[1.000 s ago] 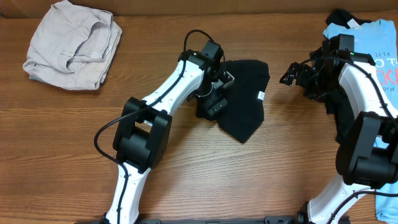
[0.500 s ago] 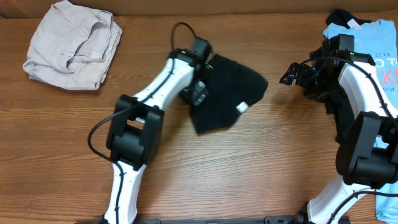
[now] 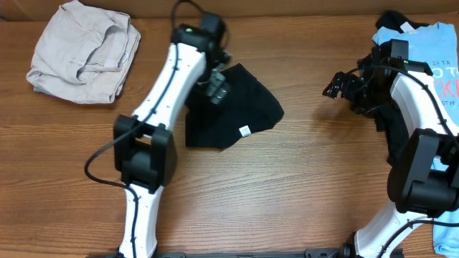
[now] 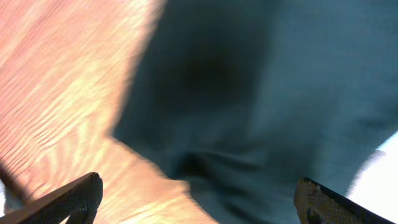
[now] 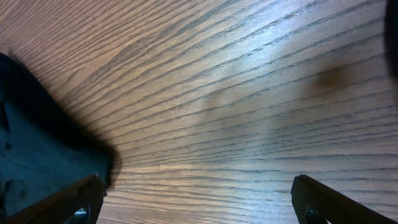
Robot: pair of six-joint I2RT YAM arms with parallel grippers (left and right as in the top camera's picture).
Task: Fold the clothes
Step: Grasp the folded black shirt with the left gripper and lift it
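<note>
The left gripper moves to the right in the overhead view and down onto the right-hand part (image 3: 270, 111) of the black garment next, since the garment still lies folded there, waiting to be grasped.
A black garment (image 3: 240, 107) lies crumpled on the wooden table, a small white tag (image 3: 244, 130) at its lower edge. My left gripper (image 3: 215, 87) is at the garment's upper left edge. In the left wrist view its fingers (image 4: 199, 199) stand wide apart over the dark cloth (image 4: 280, 93) and bare wood, blurred by motion. My right gripper (image 3: 337, 84) hovers right of the garment, open and empty. Its wrist view (image 5: 196, 199) shows bare wood between the fingers and dark cloth (image 5: 37, 149) at the left edge.
A crumpled beige garment (image 3: 84, 50) lies at the far left corner. A light blue printed t-shirt (image 3: 437, 43) lies on dark clothing at the far right, under the right arm. Bare wood fills the table's front half.
My left arm has swung left and toward the far edge. The black garment has slid left with it and changed shape. The right arm has not moved.
</note>
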